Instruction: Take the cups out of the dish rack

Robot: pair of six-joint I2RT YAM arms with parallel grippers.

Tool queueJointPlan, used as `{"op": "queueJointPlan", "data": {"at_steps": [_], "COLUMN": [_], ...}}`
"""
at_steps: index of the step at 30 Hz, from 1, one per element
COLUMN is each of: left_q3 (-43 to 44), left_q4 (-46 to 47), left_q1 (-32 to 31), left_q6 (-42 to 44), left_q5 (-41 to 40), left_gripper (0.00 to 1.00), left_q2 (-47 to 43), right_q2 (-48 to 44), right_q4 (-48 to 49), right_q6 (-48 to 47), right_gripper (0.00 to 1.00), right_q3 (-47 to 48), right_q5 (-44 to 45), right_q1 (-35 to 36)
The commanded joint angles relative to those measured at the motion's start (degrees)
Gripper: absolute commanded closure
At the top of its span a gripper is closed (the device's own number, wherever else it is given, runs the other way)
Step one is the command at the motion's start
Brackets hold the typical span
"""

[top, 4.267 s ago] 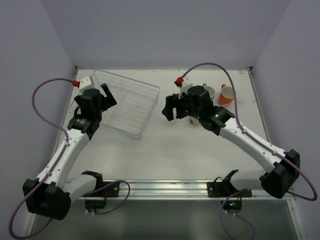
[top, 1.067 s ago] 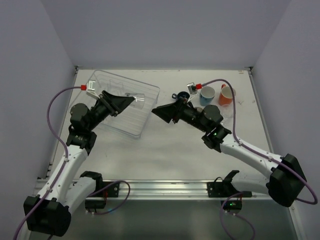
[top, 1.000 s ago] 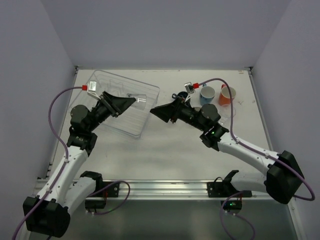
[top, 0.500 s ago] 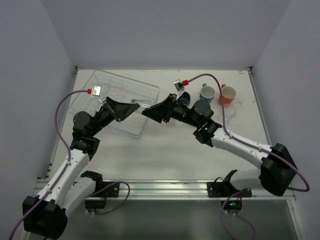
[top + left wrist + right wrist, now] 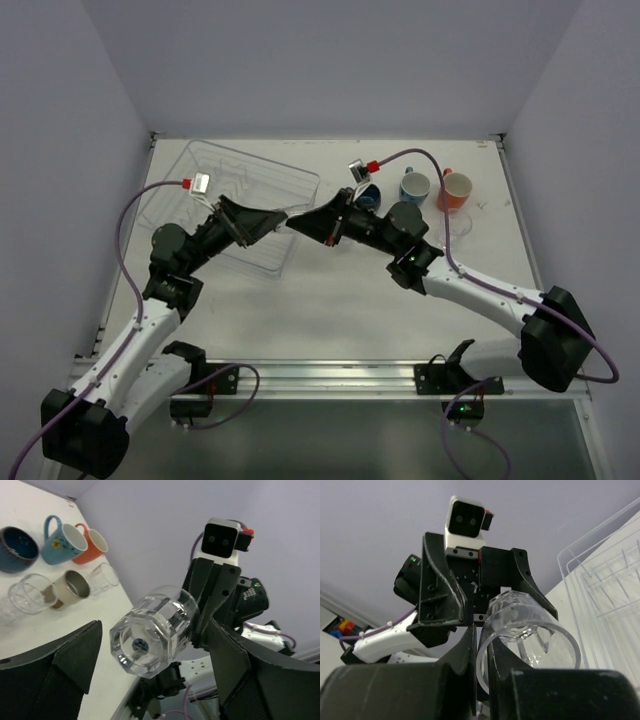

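The robot will next swing its right gripper over a clear tumbler beside the cream cup [image 5: 72,587], tilt downward, lower the tumbler it is holding inside and release it, since that other tumbler stands with its opening up.
A clear tumbler [image 5: 284,217] hangs in the air between both arms, over the near right edge of the dish rack [image 5: 292,184]. My right gripper [image 5: 481,652] is shut on the tumbler [image 5: 530,630], pinching its rim wall with one finger inside. My left gripper [image 5: 156,645] stands open, its fingers wide on either side of the tumbler's base [image 5: 145,642] and apart from it. On the table to the right stand a dark blue cup [image 5: 367,195], a light blue mug [image 5: 414,186], an orange cup [image 5: 455,190], a cream cup [image 5: 72,587] and clear tumblers [image 5: 30,594].
The clear dish rack [image 5: 607,580] lies at the back left, close to the left wall. The set-down cups cluster at the back right of the table [image 5: 330,310]. Both arms' cables loop above the table.
Both grippers drew together over the rack's edge. The left gripper let go of the tumbler and opened, while the right gripper closed on its rim.
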Motion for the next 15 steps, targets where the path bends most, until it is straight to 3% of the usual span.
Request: {"op": "queueJointPlan", "data": {"at_steps": [1, 3, 5, 10, 15], "left_q3": [4.4, 7.9, 13.3, 17.7, 13.3], "left_q4": [-5.0, -14.2, -21.3, -37.9, -42.5], "left_q1": [-0.3, -0.2, -0.2, -0.2, -0.2], "left_q6": [7.1, 15.3, 21.2, 35.9, 44.0], "left_q5": [-2.0, -4.8, -10.6, -20.0, -22.6], "left_gripper": [0.09, 0.00, 0.00, 0.00, 0.00], "left_q2": [-2.1, -3.3, -5.1, -10.6, -13.6], "right_q2": [-4.2, -6.1, -7.5, -6.4, 0.6], "right_q4": [-1.6, -7.6, -13.1, -48.9, -67.2], "right_q6": [-3.6, -7.2, -12.2, -28.0, -37.0], "right_gripper": [1.00, 1.00, 1.00, 1.00, 1.00], "right_q3": [-0.5, 0.2, 1.7, 14.6, 25.5], "right_q5": [3.1, 3.7, 6.3, 16.6, 22.1], "right_q1": [0.0, 0.0, -0.1, -2.0, -6.3]}}
